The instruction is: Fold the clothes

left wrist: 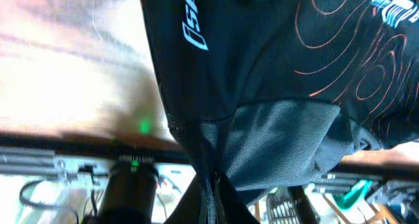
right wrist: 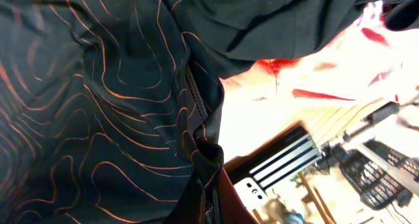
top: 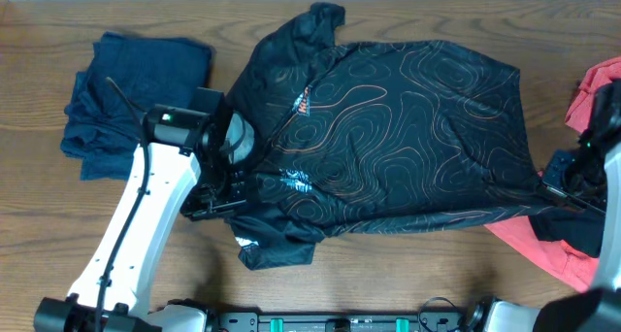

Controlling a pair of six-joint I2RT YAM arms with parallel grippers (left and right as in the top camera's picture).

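Note:
My left gripper moves outward and down onto the cloth (top: 270, 130) beside the collar next and releases. The jersey's far half is flat and its near edge is raised.
The black jersey (top: 408, 138) with thin orange contour lines lies spread across the middle of the table, collar toward the left. My left gripper (top: 225, 186) is shut on the jersey's left edge near the collar; in the left wrist view the fabric (left wrist: 262, 106) hangs pinched between the fingers (left wrist: 213, 201). My right gripper (top: 561, 184) is shut on the jersey's right hem; in the right wrist view the patterned cloth (right wrist: 98, 106) is gathered between the fingers (right wrist: 211, 201).
A navy garment (top: 126, 89) lies crumpled at the far left. A coral-red garment (top: 597, 99) lies at the right edge, partly under the jersey and my right arm. A black garment piece (top: 572, 225) lies beside it.

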